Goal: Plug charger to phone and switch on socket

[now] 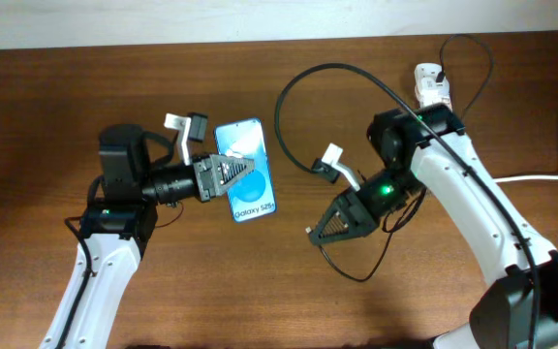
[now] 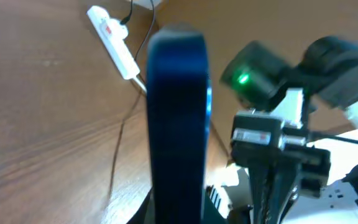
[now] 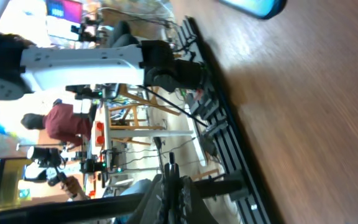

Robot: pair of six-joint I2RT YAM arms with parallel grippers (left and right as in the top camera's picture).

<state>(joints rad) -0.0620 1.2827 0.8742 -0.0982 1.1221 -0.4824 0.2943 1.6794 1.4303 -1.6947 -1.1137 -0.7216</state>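
My right gripper will next turn its fingers downward and lower to the bare tabletop beside the phone to release the plug tip, because the wood there is clear.
My left gripper (image 1: 223, 178) is shut on the left edge of the phone (image 1: 252, 199), whose blue screen faces up in the overhead view. In the left wrist view the phone (image 2: 178, 118) stands edge-on between my fingers. My right gripper (image 1: 315, 233) is to the right of the phone, apart from it, and is shut on the plug tip (image 3: 170, 163) of the charger. The charger's black cable (image 1: 327, 66) loops back to the white socket (image 1: 432, 85) at the far right. The socket also shows in the left wrist view (image 2: 113, 41). A corner of the phone (image 3: 253, 6) shows at the top of the right wrist view.
A thick white cord (image 1: 541, 176) runs off the right edge of the brown wooden table (image 1: 46, 107). Slack black cable (image 1: 356, 276) hangs in a loop below my right gripper. My right arm (image 2: 272, 143) fills the right side of the left wrist view.
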